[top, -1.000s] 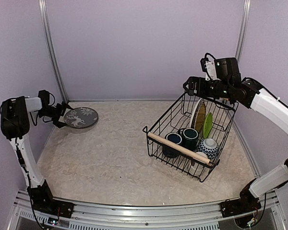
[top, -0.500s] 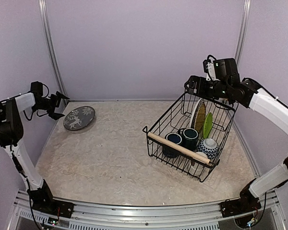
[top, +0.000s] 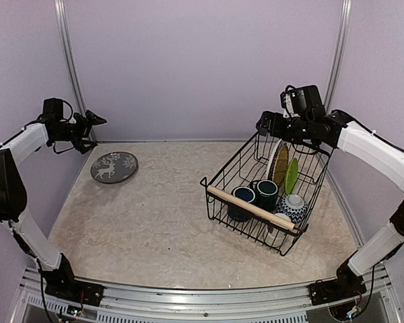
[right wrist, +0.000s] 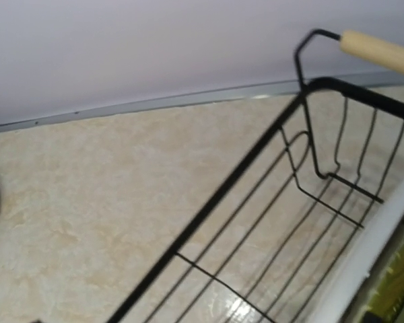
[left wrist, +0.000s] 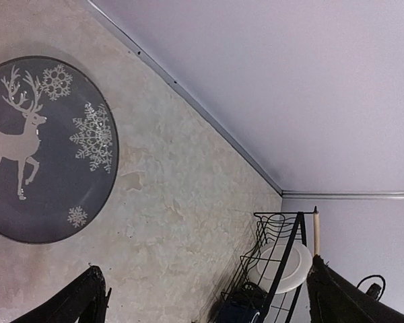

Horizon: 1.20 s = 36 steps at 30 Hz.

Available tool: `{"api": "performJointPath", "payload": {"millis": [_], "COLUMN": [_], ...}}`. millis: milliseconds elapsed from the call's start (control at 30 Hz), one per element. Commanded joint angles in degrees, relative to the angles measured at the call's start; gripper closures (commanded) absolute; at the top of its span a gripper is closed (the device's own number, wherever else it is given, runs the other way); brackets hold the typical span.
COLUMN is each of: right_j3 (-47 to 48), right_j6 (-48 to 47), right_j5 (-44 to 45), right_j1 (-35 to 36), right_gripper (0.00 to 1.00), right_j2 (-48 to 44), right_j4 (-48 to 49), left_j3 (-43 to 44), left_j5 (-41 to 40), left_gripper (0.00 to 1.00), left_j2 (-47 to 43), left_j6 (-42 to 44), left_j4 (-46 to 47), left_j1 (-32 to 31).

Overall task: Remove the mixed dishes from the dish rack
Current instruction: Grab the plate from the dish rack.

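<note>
The right gripper turns toward the right in its wrist view next and lowers the fingers astride the white plate's rim (top: 274, 154) (right wrist: 372, 247), which stands below.
The gray deer-pattern plate (top: 114, 167) (left wrist: 40, 148) lies flat on the table at the far left. My left gripper (top: 94, 121) (left wrist: 209, 303) hovers above and behind it, open and holding nothing. The dish rack (top: 269, 188) (left wrist: 283, 269) stands at the right and holds the tan lattice plate (top: 279, 163), the lime green plate (top: 291, 175), two dark blue mugs (top: 243, 198) (top: 266, 192) and the blue-white bowl (top: 293, 207). My right gripper (top: 264, 124) hangs open over the rack's far left corner. Its wrist view shows rack wires (right wrist: 256, 202), nothing between the jaws.
A wooden rod handle (top: 250, 208) spans the rack's near side; the other (right wrist: 380, 52) is at its far end. Purple walls close in the back and both sides. A metal rail (top: 188, 296) runs along the near edge.
My left gripper has risen from beside the deer plate and swung back toward the wall, leaving the plate on the table. The right gripper has shifted slightly left above the rack.
</note>
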Motion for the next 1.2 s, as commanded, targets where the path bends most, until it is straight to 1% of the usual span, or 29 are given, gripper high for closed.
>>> {"api": "performJointPath", "payload": {"millis": [0,67,167,300,367,533,700,800,867,967,1133,1167], "right_j3": [-3.6,-5.0,-5.5,-5.6,-5.6,-5.2,-6.5,-8.6,-8.5,-7.3,-5.9,-5.7], "right_j6": [4.0,4.9,6.4,8.3,9.3,11.7,13.2,14.3,14.8,14.9,17.1,18.3], "right_j5": [-1.3,-2.3,-2.1,-3.2,-2.3,2.3,3.5,1.8,0.6,0.3,1.2,2.2], "right_j1": [-2.3,-2.6,-2.8,-3.4,-3.4,-3.8,-4.5,-5.5,-6.1,-6.3,-6.5,-6.6], "right_gripper": [0.00,0.00,0.01,0.14,0.24,0.32,0.33,0.34,0.38,0.40,0.50,0.50], "right_j2": [0.3,0.2,1.0,2.6,3.0,3.8,4.4,4.2,5.2,7.0,9.6,10.0], "right_j4": [0.9,3.1,3.6,4.0,3.9,2.1,3.2,6.1,7.0,7.8,7.9,7.2], "left_j3": [0.9,1.0,1.5,2.5,1.8,0.4,-0.8,-1.8,-1.8,-1.6,-1.3,-1.3], "left_j5": [-2.6,-4.0,-5.6,-7.0,-8.3,-10.4,-10.3,-10.7,-11.3,-12.9,-14.0,-14.4], "left_gripper": [0.01,0.01,0.01,0.01,0.01,0.01,0.01,0.01,0.01,0.01,0.01,0.01], "left_j2": [-4.1,-5.6,-7.5,-10.3,-12.7,-16.7,-18.7,-19.5,-19.5,-19.3,-18.9,-19.0], "left_j6": [7.1,8.9,11.2,14.0,15.3,18.6,18.6,18.7,19.0,20.1,20.8,21.0], "left_j4": [-0.3,-0.6,-1.6,-2.9,-2.7,-1.8,-0.3,0.8,0.6,-0.2,-0.9,-1.2], "left_j1": [-5.0,-7.5,-11.4,-16.5,-18.3,-22.2,-22.6,-22.9,-23.6,-25.4,-27.4,-27.8]}}
